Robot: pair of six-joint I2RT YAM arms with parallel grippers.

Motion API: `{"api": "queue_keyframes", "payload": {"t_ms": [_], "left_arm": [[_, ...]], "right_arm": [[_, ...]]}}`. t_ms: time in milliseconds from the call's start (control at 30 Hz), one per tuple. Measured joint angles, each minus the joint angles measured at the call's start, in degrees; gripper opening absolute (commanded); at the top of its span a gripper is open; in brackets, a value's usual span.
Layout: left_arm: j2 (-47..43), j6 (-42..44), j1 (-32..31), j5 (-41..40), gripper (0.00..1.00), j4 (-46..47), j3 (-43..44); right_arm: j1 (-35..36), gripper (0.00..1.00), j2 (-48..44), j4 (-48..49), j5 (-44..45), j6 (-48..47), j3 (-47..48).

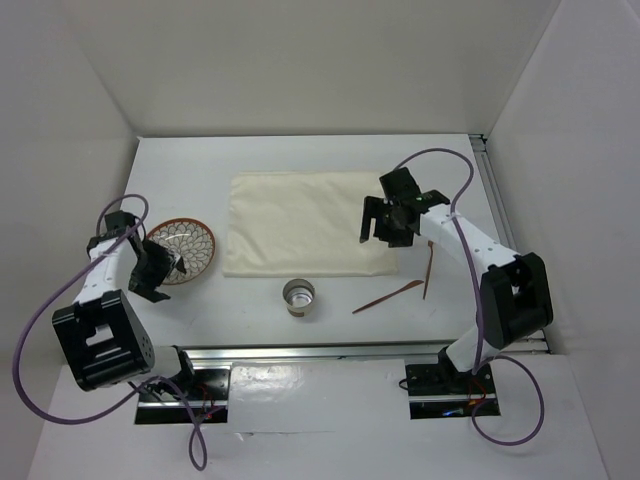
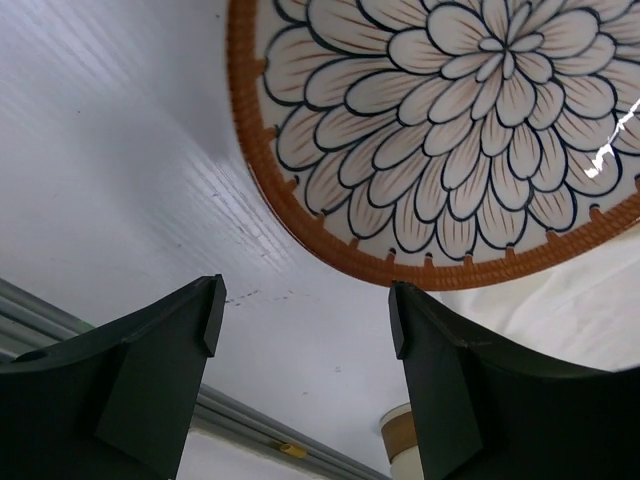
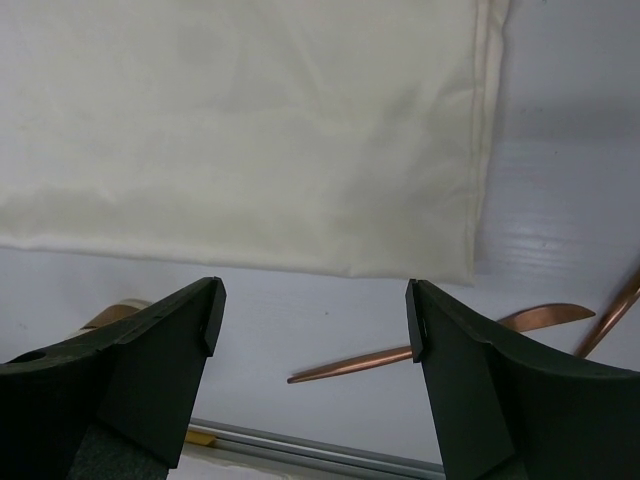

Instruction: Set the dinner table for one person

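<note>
My left gripper should next move down and slightly outward onto the plate's near rim (image 2: 286,222), because that orange edge is just past the gap between its open fingers.
The dinner table (image 1: 180,180) is a white top. On it lie a cream cloth (image 1: 300,235) (image 3: 250,130), a flower-patterned plate with an orange rim (image 1: 185,250) (image 2: 450,140), a small cup (image 1: 299,297) (image 2: 400,445), and two copper utensils (image 1: 390,297) (image 1: 428,270). My left gripper (image 1: 163,272) (image 2: 306,318) stands open over bare table just short of the plate's near rim. My right gripper (image 1: 383,232) (image 3: 315,318) is open above the cloth's near right corner, nothing between its fingers. One copper utensil (image 3: 350,367) lies on the table below it.
A metal rail (image 1: 330,350) (image 3: 320,445) runs along the near table edge, and another rail (image 1: 495,210) along the right side. White walls close in the back and both sides. The second copper utensil (image 3: 615,315) lies to the right of the first.
</note>
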Motion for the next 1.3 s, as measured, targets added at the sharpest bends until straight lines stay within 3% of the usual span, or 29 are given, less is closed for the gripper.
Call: {"api": "queue_keyframes", "payload": {"t_ms": [233, 367, 400, 467, 500, 533, 667, 933, 1167, 1300], "left_arm": [[-0.5, -0.3, 4.7, 3.3, 0.78, 7.3, -5.2], [1.4, -1.4, 5.7, 4.9, 0.64, 12.1, -6.9], [2.1, -1.6, 5.7, 5.1, 0.58, 12.9, -7.0], [3.2, -1.8, 5.7, 5.0, 0.34, 14.2, -7.0], [3.4, -2.5, 5.8, 5.3, 0.21, 14.6, -7.2], [3.6, -3.4, 6.0, 5.7, 0.0, 15.3, -7.2], [3.6, -3.9, 6.3, 9.2, 0.0, 18.2, -4.3], [-0.8, -1.5, 3.1, 5.9, 0.0, 10.5, 3.4], [-2.6, -0.8, -11.4, 4.2, 0.0, 12.0, 13.7], [3.3, 1.6, -21.2, 6.9, 0.0, 13.5, 20.7]], "right_arm": [[0.2, 0.86, -0.2, 0.1, -0.9, -0.7, -1.7], [0.3, 0.86, -0.2, 0.1, -0.9, -1.2, -2.2], [0.3, 0.86, -0.2, 0.1, -0.9, -1.3, -2.2], [0.3, 0.86, -0.2, 0.1, -1.1, -1.3, -2.2], [0.3, 0.86, -0.2, 0.1, -1.2, -1.4, -2.2], [0.3, 0.86, -0.3, 0.1, -1.2, -1.4, -2.2], [0.3, 0.86, -0.4, 0.1, -1.3, -1.3, -2.2], [0.3, 0.86, -0.4, 0.1, -2.4, -1.0, -2.2], [0.2, 0.86, -1.7, -0.1, -1.1, -0.2, -2.2], [-0.5, 0.86, -5.4, -0.1, 0.0, 1.1, -2.9]]}}
